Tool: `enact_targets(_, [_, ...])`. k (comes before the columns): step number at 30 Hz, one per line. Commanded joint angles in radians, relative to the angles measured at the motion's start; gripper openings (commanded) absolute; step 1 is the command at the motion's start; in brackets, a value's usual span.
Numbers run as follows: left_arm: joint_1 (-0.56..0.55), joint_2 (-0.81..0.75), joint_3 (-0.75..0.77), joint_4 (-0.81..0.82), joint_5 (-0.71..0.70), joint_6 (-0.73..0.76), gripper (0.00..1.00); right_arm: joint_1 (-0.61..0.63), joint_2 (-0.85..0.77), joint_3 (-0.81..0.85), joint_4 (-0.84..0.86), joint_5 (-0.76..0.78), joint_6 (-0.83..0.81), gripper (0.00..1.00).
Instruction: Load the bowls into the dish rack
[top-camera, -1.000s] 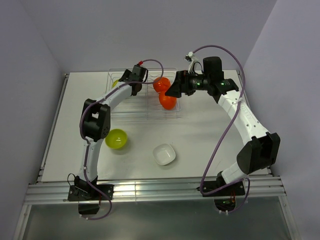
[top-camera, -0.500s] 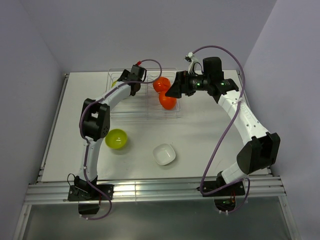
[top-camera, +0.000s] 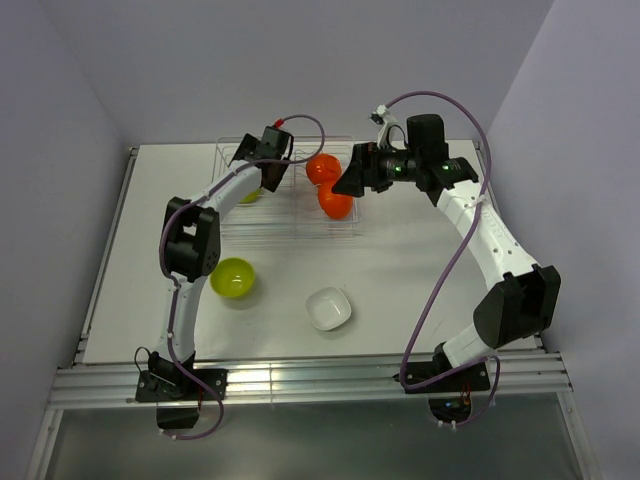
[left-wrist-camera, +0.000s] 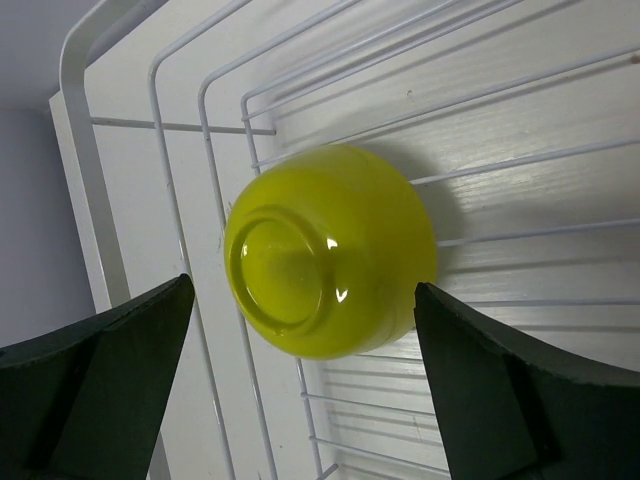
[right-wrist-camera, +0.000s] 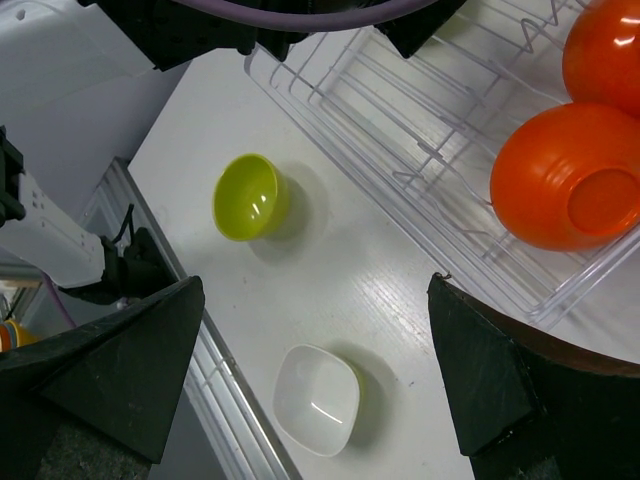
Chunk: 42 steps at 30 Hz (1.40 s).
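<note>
The white bowl still sits outside the rack, so my right gripper next moves back from the orange bowls and down onto the white bowl's far rim.
The wire dish rack stands at the back of the table. Two orange bowls lie in its right half. A lime-green bowl lies base-up in its left end, also seen in the top view. My left gripper hovers over that bowl, open and empty, its fingers apart from it. My right gripper is open and empty beside the orange bowls. A second green bowl stands upright on the table.
A white, squarish bowl sits on the table in front of the rack, also in the right wrist view. The green table bowl is to its left. The table's metal rail runs along the near edge.
My left gripper has drawn back a little toward the far edge of the rack, and the green bowl now shows in the rack below it. The right arm has not moved.
</note>
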Motion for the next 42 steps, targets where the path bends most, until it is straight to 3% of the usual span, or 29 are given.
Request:
enact_targets(1, [0.003, 0.015, 0.06, -0.015, 0.041, -0.012, 0.98, -0.014, -0.029, 0.008, 0.0, -0.002, -0.018, 1.0])
enact_targets(6, [0.004, 0.006, 0.064, -0.016, 0.067, -0.016, 0.98, -0.019, -0.032, 0.008, -0.006, -0.003, -0.025, 1.0])
enact_targets(11, [0.004, -0.059, 0.069, -0.004, 0.185, -0.055, 0.99, -0.022, -0.038, 0.014, -0.04, 0.0, -0.052, 1.0])
enact_targets(21, [0.045, -0.31, 0.092, -0.045, 0.604, -0.185, 1.0, -0.056, -0.121, 0.054, -0.249, -0.011, -0.242, 1.0])
enact_targets(32, [0.176, -0.644, -0.239, -0.039, 1.067, -0.288, 1.0, -0.048, -0.205, -0.009, -0.517, 0.014, -0.489, 0.91])
enact_targets(38, [0.243, -0.827, -0.406, -0.069, 1.184, -0.24, 0.99, 0.016, -0.231, -0.122, -0.51, 0.112, -0.525, 0.85])
enact_targets(42, [0.279, -0.962, -0.508, -0.049, 1.227, -0.24, 0.99, 0.148, -0.259, -0.216, -0.45, 0.259, -0.509, 0.82])
